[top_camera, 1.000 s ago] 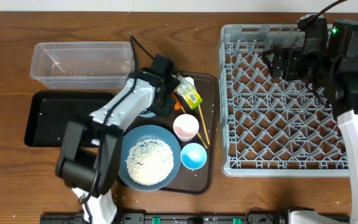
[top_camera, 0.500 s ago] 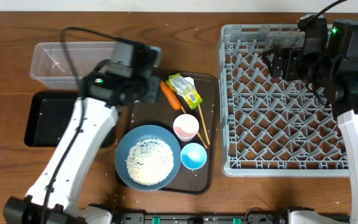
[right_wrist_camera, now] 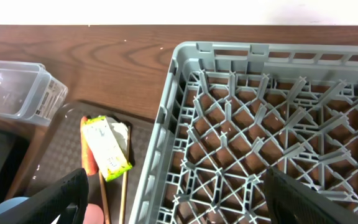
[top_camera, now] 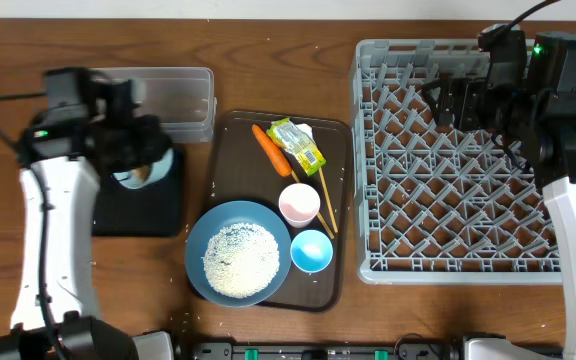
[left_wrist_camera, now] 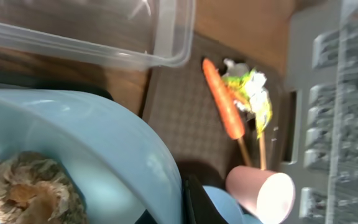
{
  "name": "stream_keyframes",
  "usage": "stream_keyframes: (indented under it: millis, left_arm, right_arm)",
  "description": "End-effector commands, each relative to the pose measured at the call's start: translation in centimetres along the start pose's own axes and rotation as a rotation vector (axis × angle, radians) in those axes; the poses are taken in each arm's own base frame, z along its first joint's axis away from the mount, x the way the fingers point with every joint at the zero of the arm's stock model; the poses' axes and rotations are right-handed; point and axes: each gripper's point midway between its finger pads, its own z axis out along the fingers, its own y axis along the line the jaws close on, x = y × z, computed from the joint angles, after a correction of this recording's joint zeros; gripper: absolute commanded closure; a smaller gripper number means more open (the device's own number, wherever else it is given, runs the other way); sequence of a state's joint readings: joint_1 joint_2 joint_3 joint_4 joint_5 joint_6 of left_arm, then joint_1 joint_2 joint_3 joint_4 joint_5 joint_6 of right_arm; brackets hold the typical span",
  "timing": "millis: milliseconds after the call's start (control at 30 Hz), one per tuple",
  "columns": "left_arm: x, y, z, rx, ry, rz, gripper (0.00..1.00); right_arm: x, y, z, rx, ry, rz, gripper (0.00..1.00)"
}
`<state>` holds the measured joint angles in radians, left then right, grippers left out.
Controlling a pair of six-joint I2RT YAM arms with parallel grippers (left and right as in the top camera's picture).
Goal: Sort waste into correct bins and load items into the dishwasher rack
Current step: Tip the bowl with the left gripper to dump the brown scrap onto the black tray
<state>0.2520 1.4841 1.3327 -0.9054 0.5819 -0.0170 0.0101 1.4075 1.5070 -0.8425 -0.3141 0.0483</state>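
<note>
The serving tray (top_camera: 230, 135) is bare beside the carrot, so my left gripper next needs to tip the bowl over the black tray, then lower it there and release it.
My left gripper (top_camera: 140, 165) is shut on the rim of the small light-blue bowl (top_camera: 158, 165), held over the black tray (top_camera: 150, 212), next to the clear tub (top_camera: 168, 92). The brown food lump (left_wrist_camera: 23, 196) lies in the bowl (left_wrist_camera: 104, 149). The carrot (top_camera: 267, 148), green-yellow wrapper (top_camera: 298, 144), chopsticks (top_camera: 325, 200), pink cup (top_camera: 299, 203), light-blue cup (top_camera: 311, 250) and the blue plate-bowl (top_camera: 200, 232) with rice (top_camera: 239, 258) sit on the brown serving tray (top_camera: 230, 135). My right gripper (top_camera: 460, 100) is open and empty above the grey rack (top_camera: 458, 265).
The left wrist view shows the carrot (left_wrist_camera: 224, 106), wrapper (left_wrist_camera: 252, 93), pink cup (left_wrist_camera: 261, 191) and tub (left_wrist_camera: 104, 31). The right wrist view shows the rack (right_wrist_camera: 260, 124), wrapper (right_wrist_camera: 107, 149) and carrot (right_wrist_camera: 87, 155). Rice grains are scattered on the wooden table.
My left arm lifted the small light-blue bowl off the serving tray and swung it left, to above the black tray. The right arm has not moved.
</note>
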Motion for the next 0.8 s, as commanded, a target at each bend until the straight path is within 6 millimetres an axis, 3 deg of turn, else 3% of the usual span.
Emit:
stream_keyframes:
  millis: [0,200,500,767]
  left_arm:
    - [-0.6,0.3,-0.8,0.188,-0.016,-0.02,0.94]
    - [-1.8,2.9,-1.7,0.352,-0.07,-0.096,0.94]
    - [-2.0,5.9,-1.2,0.632,-0.14,-0.193,0.94]
    - [-2.1,10.1,-0.4,0.782,-0.208,-0.367,0.94]
  right_arm:
    - [-0.4,-0.3,-0.2,0.009,-0.006,0.005,0.17]
    - [-0.4,-0.3,-0.2,0.009,-0.005,0.006,0.18]
    - [-0.1,-0.3,-0.2,0.009,0.008,0.01,0.17]
    - [0.1,-0.3,-0.2,0.01,0.016,0.013,0.18]
